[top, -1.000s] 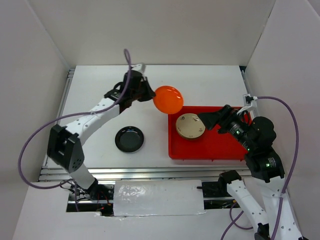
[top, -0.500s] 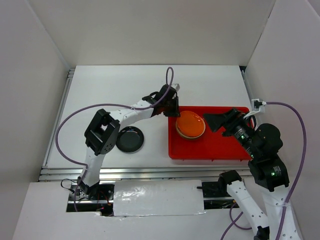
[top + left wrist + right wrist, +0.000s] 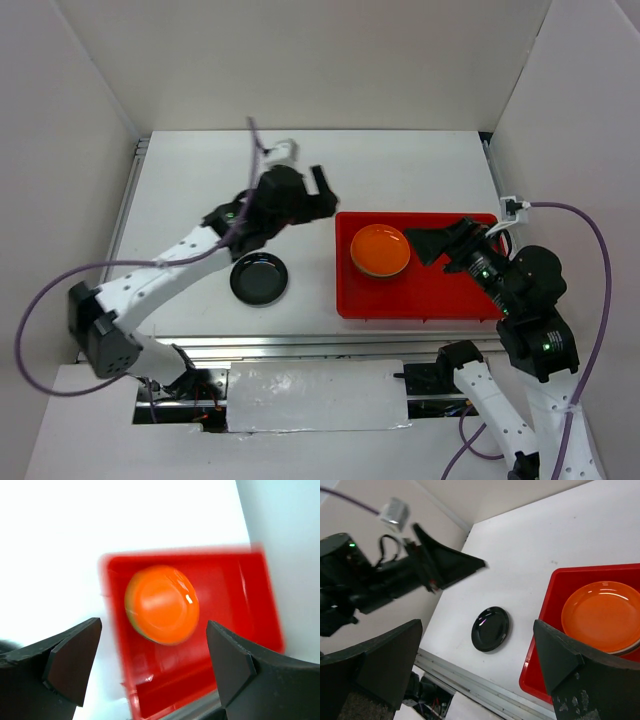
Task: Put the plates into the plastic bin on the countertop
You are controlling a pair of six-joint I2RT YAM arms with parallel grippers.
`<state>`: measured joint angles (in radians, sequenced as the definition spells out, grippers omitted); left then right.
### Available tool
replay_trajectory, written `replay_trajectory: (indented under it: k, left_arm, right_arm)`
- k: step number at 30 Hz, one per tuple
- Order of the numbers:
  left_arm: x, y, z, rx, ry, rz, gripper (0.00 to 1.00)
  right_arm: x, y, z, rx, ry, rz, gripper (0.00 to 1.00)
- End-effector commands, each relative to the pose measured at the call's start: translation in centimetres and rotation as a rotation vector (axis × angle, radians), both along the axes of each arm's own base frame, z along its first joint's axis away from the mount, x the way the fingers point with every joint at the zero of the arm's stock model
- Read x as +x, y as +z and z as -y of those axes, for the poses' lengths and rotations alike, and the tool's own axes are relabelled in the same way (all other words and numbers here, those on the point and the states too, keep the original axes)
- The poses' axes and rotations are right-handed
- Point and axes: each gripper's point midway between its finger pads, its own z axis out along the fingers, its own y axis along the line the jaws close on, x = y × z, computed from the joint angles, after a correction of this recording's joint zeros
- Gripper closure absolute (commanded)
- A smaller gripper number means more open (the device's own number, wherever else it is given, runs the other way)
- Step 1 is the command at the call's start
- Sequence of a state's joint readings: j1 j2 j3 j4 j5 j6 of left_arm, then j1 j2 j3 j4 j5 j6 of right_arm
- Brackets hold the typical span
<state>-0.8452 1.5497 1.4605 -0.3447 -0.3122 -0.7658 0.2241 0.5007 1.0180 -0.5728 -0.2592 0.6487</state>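
Next, my left gripper moves down and back onto the black plate's rim farthest from the bin, since that plate is still outside the bin [image 3: 440,300].
An orange plate [image 3: 380,250] lies in the left part of the red plastic bin [image 3: 440,300], on top of another plate whose pale rim shows under it [image 3: 626,650]. A black plate [image 3: 259,279] sits on the white countertop [image 3: 400,170] to the left of the bin. My left gripper [image 3: 318,198] hovers open just left of the bin's far left corner, holding nothing. In the left wrist view, the orange plate [image 3: 162,605] is ahead between the spread fingers [image 3: 70,660]. My right gripper [image 3: 447,243] is open over the bin, right of the orange plate.
White walls enclose the countertop on three sides. Metal rails [image 3: 300,345] run along its near and left edges. The right part of the bin [image 3: 260,600] holds no plates. A purple cable [image 3: 560,215] loops from the right arm.
The left gripper carried the orange plate onto the plate in the bin, let go and opened, then pulled back up and to the left. The right arm has hardly moved.
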Motion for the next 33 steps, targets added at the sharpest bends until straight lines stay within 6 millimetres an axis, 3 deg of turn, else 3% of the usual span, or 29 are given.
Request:
replay_trajectory:
  k: [1, 2, 3, 4, 5, 6, 7, 8, 11, 13, 15, 16, 24, 28, 33]
  left_arm:
    - [1.2, -4.6, -13.1, 0.06, 0.487, -0.142, 0.01]
    - [1.1, -4.4, -16.3, -0.005, 0.59, -0.162, 0.01]
    - [-0.6, -7.9, -18.9, 0.048, 0.645, -0.236, 0.01]
    - [-1.3, -9.0, -20.9, 0.033, 0.696, -0.262, 0.01]
    - [-1.8, -8.5, -23.8, -0.023, 0.771, -0.247, 0.01]
    - [-3.7, -11.8, -25.3, -0.013, 0.799, -0.322, 0.01]
    - [-4.1, -12.5, -26.4, -0.037, 0.813, -0.32, 0.01]
    - [-5.4, -13.9, -28.9, -0.029, 0.858, -0.332, 0.01]
    - [-7.5, -16.4, -31.2, -0.047, 0.858, -0.372, 0.01]
    - [-7.6, -15.9, -31.5, -0.116, 0.83, -0.323, 0.01]
    - [-8.2, -17.0, -30.9, -0.137, 0.768, -0.331, 0.01]
    - [-7.6, -16.4, -31.0, -0.158, 0.742, -0.284, 0.01]
    - [-7.7, -22.4, -26.8, -0.201, 0.513, -0.436, 0.01]
    - [-7.8, -23.6, -25.5, -0.218, 0.462, -0.456, 0.02]
    - [-8.4, -25.8, -25.5, -0.169, 0.48, -0.524, 0.15]
  right_arm:
    - [0.5, 0.2, -0.8, 0.004, 0.043, 0.029, 0.0]
    - [0.6, 0.0, -0.9, 0.004, 0.049, 0.027, 0.0]
    - [0.7, -0.2, -1.0, 0.002, 0.055, 0.024, 0.0]
    - [0.7, -0.3, -1.2, 0.0, 0.066, 0.023, 0.0]
    - [0.9, -0.8, -1.3, -0.001, 0.072, 0.016, 0.0]
    - [0.9, -1.0, -1.3, -0.002, 0.074, 0.014, 0.0]
    - [1.0, -1.0, -1.4, 0.002, 0.075, 0.017, 0.0]
    - [1.1, -1.4, -1.6, 0.001, 0.086, 0.011, 0.0]
    - [1.4, -1.8, -2.0, 0.007, 0.102, 0.005, 0.0]
    - [1.7, -1.9, -2.2, 0.011, 0.113, 0.001, 0.0]
    - [1.8, -1.9, -2.5, 0.018, 0.126, 0.002, 0.0]
    - [1.9, -2.0, -2.5, 0.02, 0.129, -0.003, 0.0]
    - [2.0, -2.4, -3.0, 0.036, 0.156, -0.011, 0.0]
    - [2.0, -2.6, -2.8, 0.026, 0.146, -0.015, 0.0]
    - [2.1, -2.7, -2.9, 0.023, 0.147, -0.016, 0.0]
